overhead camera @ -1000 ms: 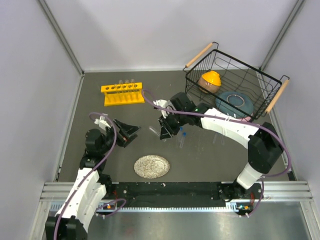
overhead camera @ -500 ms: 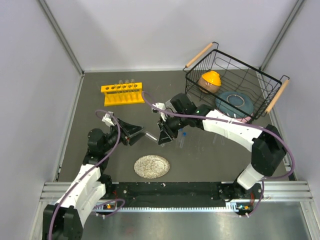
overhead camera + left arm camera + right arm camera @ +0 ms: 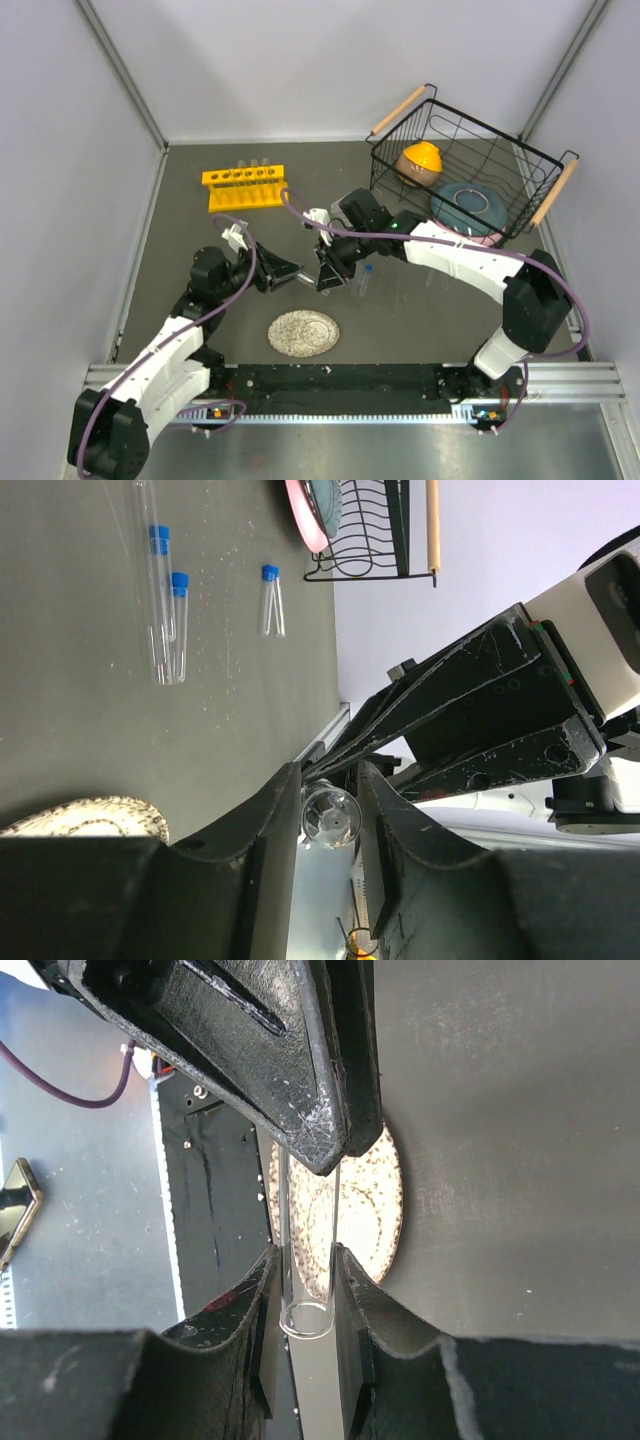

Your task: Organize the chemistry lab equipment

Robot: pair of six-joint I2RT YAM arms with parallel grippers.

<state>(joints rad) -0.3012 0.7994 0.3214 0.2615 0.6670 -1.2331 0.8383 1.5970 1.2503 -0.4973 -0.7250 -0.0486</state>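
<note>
My left gripper will next move outward and to its left in the top view, over the rack's empty end [image 3: 220,178], and let go of the test tube.
A thin clear test tube [image 3: 306,277] hangs above the mat in mid-table, held between both arms. My right gripper [image 3: 326,274] is shut on its open end [image 3: 306,1305]. My left gripper [image 3: 290,272] is shut round the other end [image 3: 330,818], and both fingers touch the glass. The two grippers meet nose to nose. In the left wrist view the right gripper's black fingers [image 3: 470,710] fill the space just beyond. The yellow tube rack [image 3: 245,187] stands at the back left with tubes in it. Blue-capped vials [image 3: 178,620] lie on the mat near the right arm.
A round speckled plate [image 3: 303,333] lies at the near edge, just below the handover. A black wire basket [image 3: 520,215] with wooden handles stands at the back right and holds a bowl and an orange-topped object. Two more capped vials [image 3: 363,279] lie right of the grippers.
My left arm has reached right to meet the right gripper. Its jaws have gone from wide open to shut on the tube's end. The right gripper has kept its grip and barely moved.
</note>
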